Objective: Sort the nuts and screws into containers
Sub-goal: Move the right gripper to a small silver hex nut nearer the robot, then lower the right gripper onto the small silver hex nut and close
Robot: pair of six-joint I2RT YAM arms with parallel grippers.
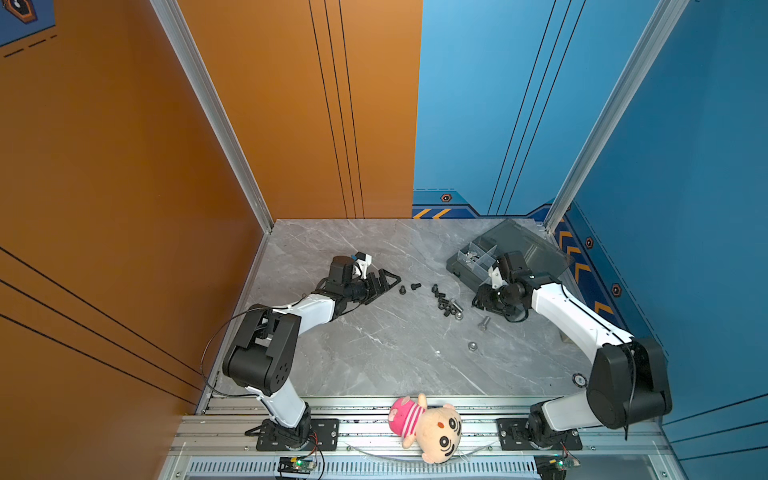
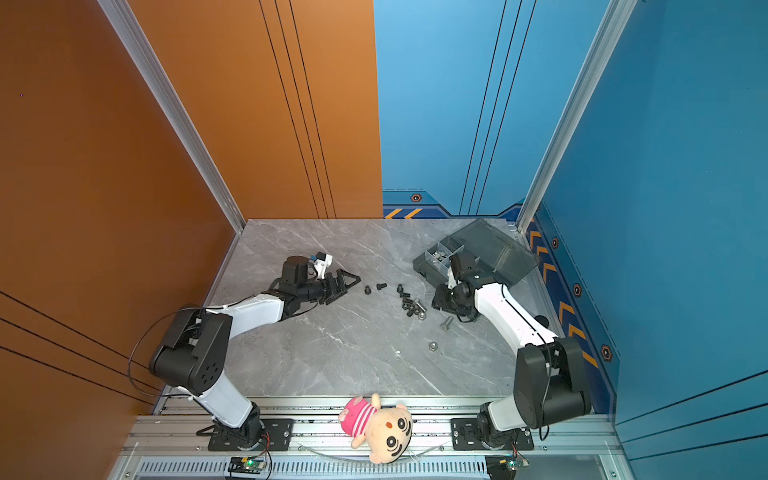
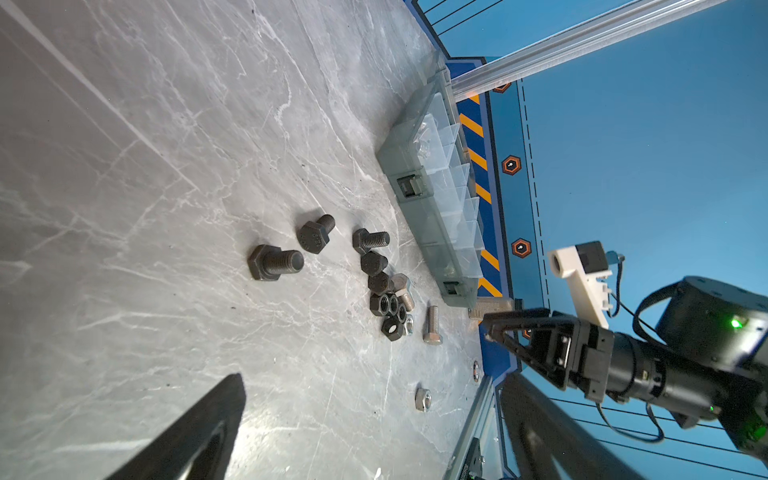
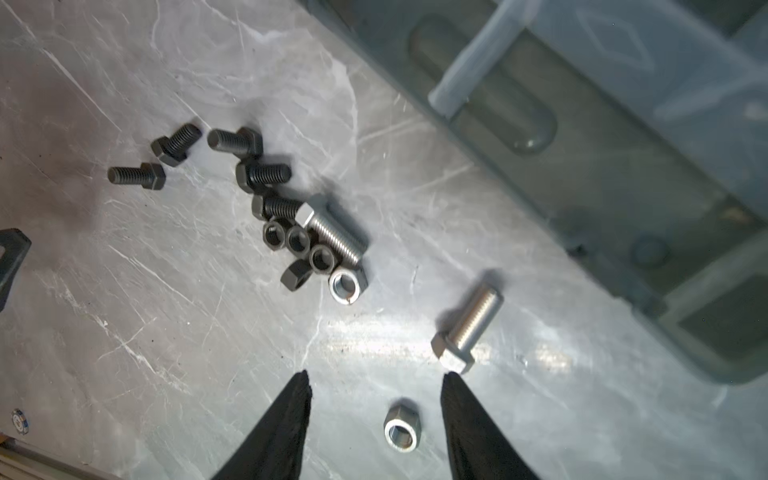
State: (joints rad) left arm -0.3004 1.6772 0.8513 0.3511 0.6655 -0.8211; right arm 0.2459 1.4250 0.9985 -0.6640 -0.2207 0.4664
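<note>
Next I will move my right gripper down and back from the box onto the lone silver nut, since the nut lies apart with bare table on both sides.
Several black screws and black nuts lie loose mid-table, with a silver screw and a silver nut in the cluster. A second silver screw and a lone silver nut lie apart nearer the front. The smoky-grey containers box stands open at the back right. My right gripper is open and holds nothing. It hovers beside the box, and the lone nut shows between its fingers on the table. My left gripper stands wide open and holds nothing, left of the black screws.
The box's lid leans open toward the back-right corner post. A plush doll lies on the front rail. A small round disc sits near the right arm's base. Walls enclose the table on three sides.
</note>
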